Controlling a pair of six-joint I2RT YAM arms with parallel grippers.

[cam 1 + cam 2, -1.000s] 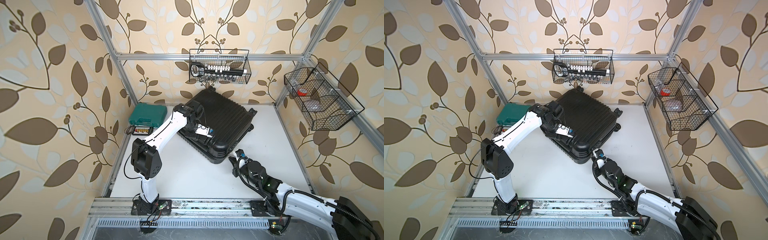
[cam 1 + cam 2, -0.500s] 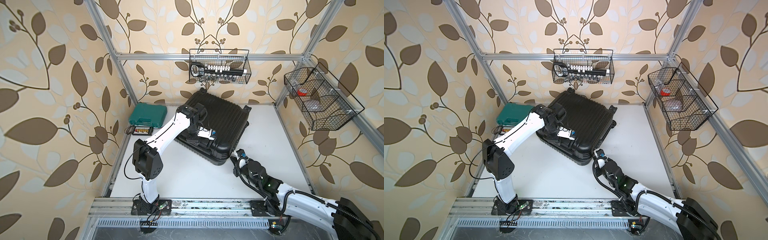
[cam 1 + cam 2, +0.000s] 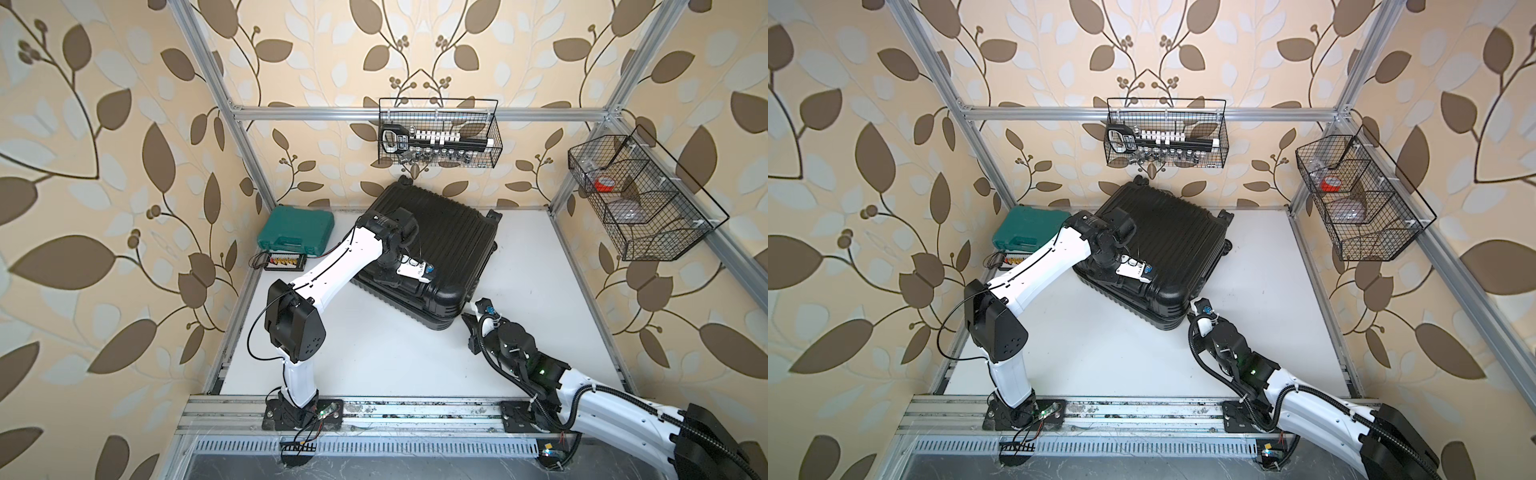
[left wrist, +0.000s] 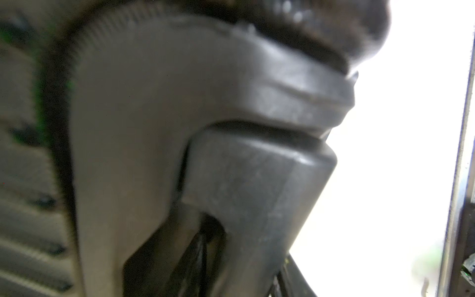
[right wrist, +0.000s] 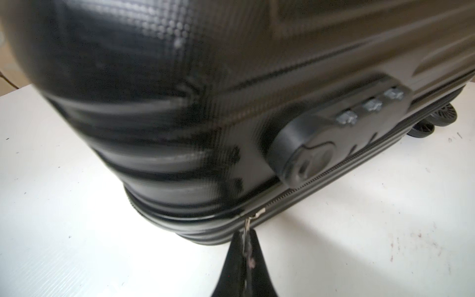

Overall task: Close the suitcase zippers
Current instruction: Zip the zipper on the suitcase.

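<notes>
The suitcase's rim continues around its near corner past the zipper pull (image 5: 248, 226), so I will pull my right gripper along it onto that rounded corner (image 5: 198, 223) and let go.
The black ribbed suitcase (image 3: 449, 245) (image 3: 1167, 249) lies flat and skewed at the back of the white table. My left gripper (image 3: 388, 278) holds the handle on its near-left side. The left wrist view is filled by a blurred black side handle (image 4: 257, 180), and the jaws cannot be made out there. My right gripper (image 3: 467, 322) (image 5: 244, 239) is at the suitcase's near corner, shut on a small metal zipper pull (image 5: 248, 226). The zipper track (image 5: 334, 168) runs from that pull along the rim under the combination lock (image 5: 334, 133). Two wheels (image 5: 437, 120) show at the far end.
A teal tool case (image 3: 297, 230) and a small bit tray (image 3: 284, 262) sit at the back left. Wire baskets hang on the back wall (image 3: 438, 133) and the right wall (image 3: 640, 199). Aluminium frame posts edge the table.
The suitcase has turned a little, its far end swinging left. My left gripper has moved with it along the near-left side. The right gripper has kept hold at the near corner.
</notes>
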